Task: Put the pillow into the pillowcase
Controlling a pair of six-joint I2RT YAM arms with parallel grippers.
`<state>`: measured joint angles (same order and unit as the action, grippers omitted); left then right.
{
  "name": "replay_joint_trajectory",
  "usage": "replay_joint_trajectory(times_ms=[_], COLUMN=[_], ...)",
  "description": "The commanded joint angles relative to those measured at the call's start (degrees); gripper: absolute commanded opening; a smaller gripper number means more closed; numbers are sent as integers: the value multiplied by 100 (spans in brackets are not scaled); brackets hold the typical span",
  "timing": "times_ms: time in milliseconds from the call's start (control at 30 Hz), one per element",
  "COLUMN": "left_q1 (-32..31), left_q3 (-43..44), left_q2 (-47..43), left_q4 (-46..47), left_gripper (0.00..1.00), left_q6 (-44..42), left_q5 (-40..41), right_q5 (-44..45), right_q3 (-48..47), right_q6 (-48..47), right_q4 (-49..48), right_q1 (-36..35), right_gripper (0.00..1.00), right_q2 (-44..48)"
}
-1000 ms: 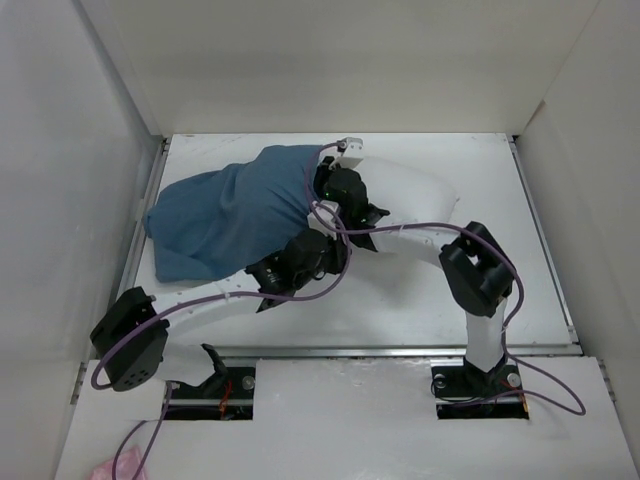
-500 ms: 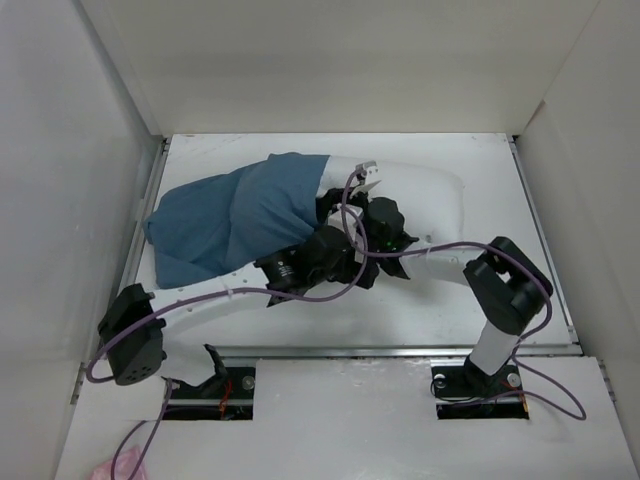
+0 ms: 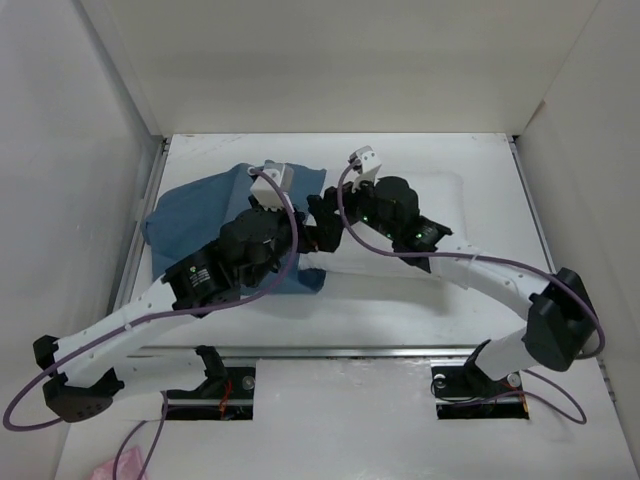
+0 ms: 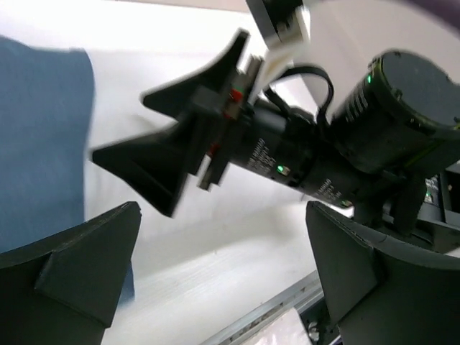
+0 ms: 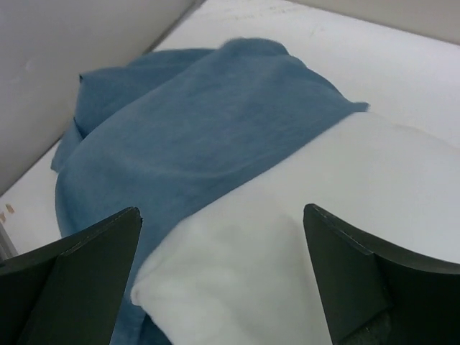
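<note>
The white pillow still sticks out past the blue edge of the pillowcase's hem [image 3: 317,188] [image 4: 89,136], so my left gripper will next turn downward and lower its open fingers onto that edge.
The blue pillowcase [image 3: 185,220] lies at the back left of the table, wrinkled. The white pillow [image 3: 445,195] pokes out of its right side; its left part is under the blue cloth. In the right wrist view the pillowcase [image 5: 201,122] covers the far end of the pillow [image 5: 330,215], whose near corner is bare. My right gripper [image 5: 221,212] hovers open over that corner, holding nothing. My left gripper [image 4: 223,215] is open and empty too, facing the right gripper [image 4: 165,147] above the pillow [image 4: 180,244]. From above, the left gripper [image 3: 298,250] and right gripper [image 3: 322,218] are close together.
White walls [image 3: 90,150] close in the table on the left, back and right. A metal rail [image 3: 400,351] runs along the table's front edge. Both arms cross over the middle, with purple cables [image 3: 300,285] looping around them.
Both grippers went from shut to open and let go of the cloth. The left arm swung up over the pillowcase; the right arm's elbow dropped to the right.
</note>
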<state>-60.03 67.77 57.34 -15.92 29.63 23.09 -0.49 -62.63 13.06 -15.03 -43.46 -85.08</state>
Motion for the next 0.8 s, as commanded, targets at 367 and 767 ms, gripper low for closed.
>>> replay_joint_trajectory(times_ms=[367, 767], left_q1=[730, 1108], left_q3=[545, 1309], left_q2=[1428, 3125], left_q4=[-1414, -2986], left_gripper=[92, 71], left_q6=[535, 1449], left_q5=[1313, 2331], right_q5=[1393, 1069], right_q3=[295, 725], right_q6=[56, 232], right_q4=[2302, 2364], right_q1=[162, 163], right_gripper=[100, 100], right_q2=[1380, 1371])
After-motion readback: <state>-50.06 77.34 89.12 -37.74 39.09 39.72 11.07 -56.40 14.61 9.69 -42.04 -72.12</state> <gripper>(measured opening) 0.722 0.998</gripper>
